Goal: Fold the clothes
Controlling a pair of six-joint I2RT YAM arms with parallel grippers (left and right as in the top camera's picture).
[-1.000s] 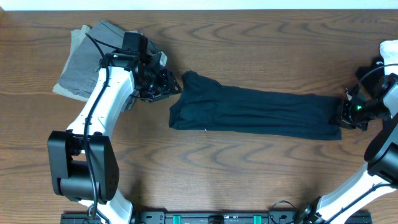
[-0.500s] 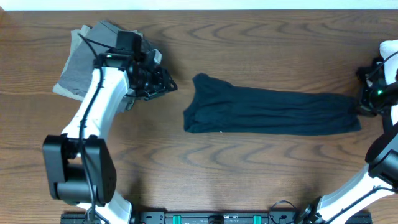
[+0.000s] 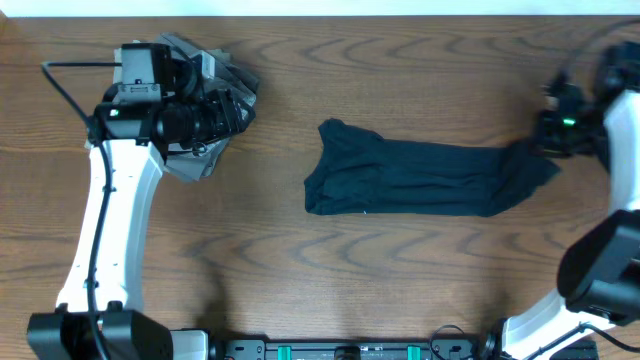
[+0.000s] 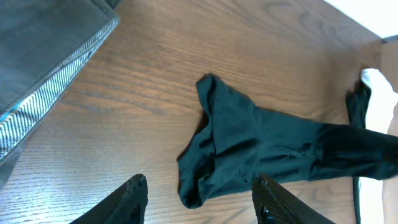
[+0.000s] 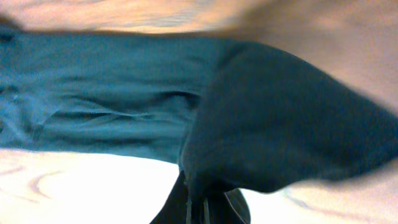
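I will sweep my right gripper to the left in the overhead view and down onto the folded T-shirt's middle [image 3: 404, 180]. It will let go of the T-shirt's raised end there, because the T-shirt is still long.
The clothes, a black T-shirt [image 3: 420, 180], lie folded into a long strip across the middle of the table. My right gripper [image 3: 545, 140] is shut on the strip's right end and holds it raised off the wood. In the right wrist view the dark fabric [image 5: 280, 130] drapes over my right gripper [image 5: 202, 199] and hides the fingertips. My left gripper [image 3: 238, 108] stands open well to the left of the shirt, above the grey garment. In the left wrist view the shirt's left end [image 4: 230, 143] lies on the wood, beyond my open left gripper [image 4: 200, 183], which holds nothing.
A grey folded garment [image 3: 198, 163] lies at the back left under the left arm; its striped edge [image 4: 56, 93] shows in the left wrist view. The table's far edge [image 3: 400, 14] runs along the top.
The left arm has drawn back to the left, over the grey garment, and its jaws stand a little wider. The right gripper has dragged the shirt right, then raised its end and carried it leftwards.
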